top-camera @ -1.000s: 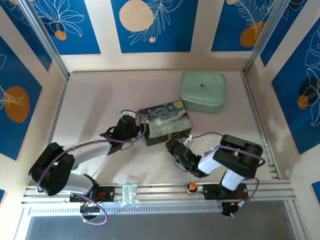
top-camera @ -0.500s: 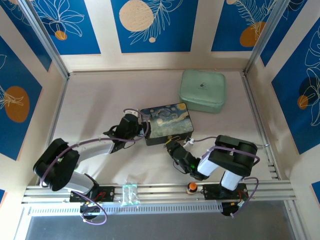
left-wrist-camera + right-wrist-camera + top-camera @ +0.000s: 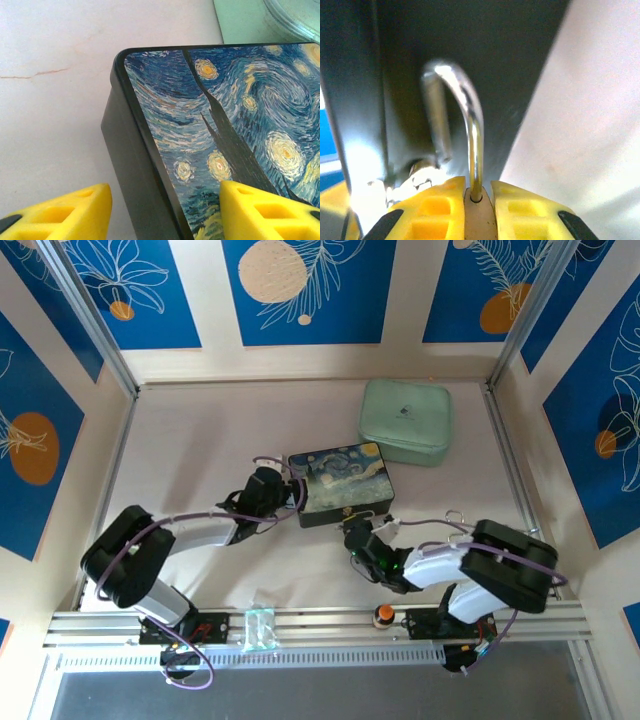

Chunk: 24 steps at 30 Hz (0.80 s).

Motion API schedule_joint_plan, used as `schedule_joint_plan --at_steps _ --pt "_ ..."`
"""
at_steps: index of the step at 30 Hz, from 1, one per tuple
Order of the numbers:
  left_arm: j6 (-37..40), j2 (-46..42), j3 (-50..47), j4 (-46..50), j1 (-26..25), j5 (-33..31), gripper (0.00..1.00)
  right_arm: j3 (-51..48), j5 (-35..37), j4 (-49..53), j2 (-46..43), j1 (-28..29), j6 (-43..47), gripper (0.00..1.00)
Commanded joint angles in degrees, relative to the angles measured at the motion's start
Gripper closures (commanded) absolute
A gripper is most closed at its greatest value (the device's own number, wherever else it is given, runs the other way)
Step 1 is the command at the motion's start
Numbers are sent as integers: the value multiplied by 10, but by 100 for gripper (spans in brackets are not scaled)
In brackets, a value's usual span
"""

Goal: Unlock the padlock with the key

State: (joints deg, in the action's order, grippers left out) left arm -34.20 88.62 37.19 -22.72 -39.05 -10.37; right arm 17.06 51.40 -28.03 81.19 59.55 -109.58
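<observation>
Back from the box (image 3: 342, 480) and down onto the bare tabletop before it, I will bring my right gripper to release the padlock, since its shackle stands open.
The padlock (image 3: 479, 216) has its tan-brass body clamped between the yellow fingers of my right gripper (image 3: 479, 187), which is shut on it. Its silver shackle (image 3: 472, 120) arches up against the dark front wall of the starry-night box (image 3: 342, 480). One shackle leg sits in the body; the other ends free to the left. From above, the right gripper (image 3: 358, 538) is at the box's near side. My left gripper (image 3: 165, 200) stands open astride the box's left edge (image 3: 131, 165), one finger over the table, the other over the lid. The key is hidden.
A mint-green square case (image 3: 405, 420) lies behind the box at the back right. On the front rail sit an orange-red knob (image 3: 383, 616) and a small clear bag (image 3: 259, 628). Patterned walls close in the table on three sides.
The left gripper has slid right along the box while its jaws narrowed. The box has shifted slightly right. The right arm's elbow swung right, and its gripper tightened on the padlock.
</observation>
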Motion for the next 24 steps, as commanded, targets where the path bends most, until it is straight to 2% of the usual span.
schedule_joint_plan --at_steps 1,5,7,9,13,15,19,22,24 --pt "7 57 -37 144 11 -52 43 -24 108 263 -30 -7 -69 90" --pt "7 65 -27 139 12 -40 43 -35 40 172 -25 -40 50 90" --pt "6 63 -23 138 11 -36 43 -47 24 138 -19 -42 77 92" --pt "5 57 -18 142 11 -31 43 -61 -36 82 -35 -66 173 95" --pt "12 43 -4 153 13 -19 43 -54 -190 138 -102 -130 324 96" --pt "14 40 7 154 15 -6 42 -61 -286 149 -126 -183 379 96" --pt "15 41 29 155 16 13 39 -75 -533 168 -148 -326 478 96" --pt "27 48 49 164 22 17 38 -25 -609 304 -167 -381 556 95" --pt "34 58 63 166 30 27 36 0 -661 343 -160 -401 580 95"
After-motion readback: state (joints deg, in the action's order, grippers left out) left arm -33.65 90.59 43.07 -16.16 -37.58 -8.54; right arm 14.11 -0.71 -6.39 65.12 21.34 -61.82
